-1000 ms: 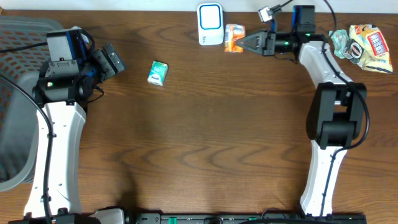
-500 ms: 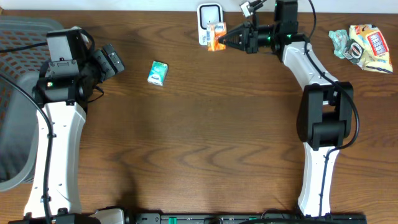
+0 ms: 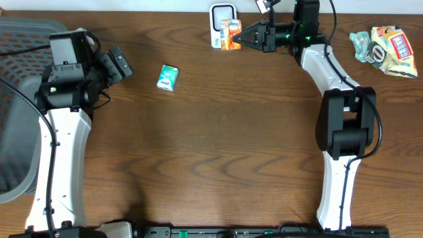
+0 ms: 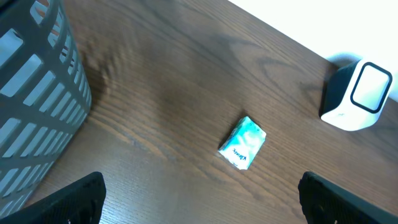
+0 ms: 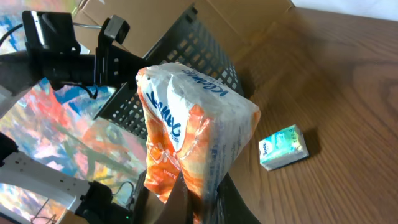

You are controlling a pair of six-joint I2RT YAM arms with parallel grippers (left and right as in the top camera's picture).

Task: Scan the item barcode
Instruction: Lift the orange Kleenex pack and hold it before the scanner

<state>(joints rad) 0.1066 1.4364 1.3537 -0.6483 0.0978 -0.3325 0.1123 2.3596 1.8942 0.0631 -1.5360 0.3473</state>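
The snack packet pile is to the right of my right gripper in the overhead view. I will swing my right gripper there from the scanner (image 3: 223, 13) next and release the packet.
An orange and white packet (image 3: 230, 34) hangs just in front of the white barcode scanner (image 3: 223, 13) at the table's far edge. My right gripper (image 3: 246, 37) is shut on the packet's lower end; in the right wrist view the packet (image 5: 193, 130) rises tilted from the gripper (image 5: 205, 200). My left gripper (image 3: 117, 63) stands open at the left, holding nothing. In the left wrist view its gripper (image 4: 202, 194) hovers over bare wood, short of a small green packet (image 4: 242, 144), with the scanner (image 4: 357, 96) beyond.
The green packet (image 3: 168, 77) lies left of the middle. A grey mesh basket (image 3: 13, 99) stands on the table at its left end. A pile of crumpled snack packets (image 3: 386, 46) sits at the far right corner.
My right arm has carried the orange packet leftward, from right of the scanner to directly in front of it. The left arm has stayed still.
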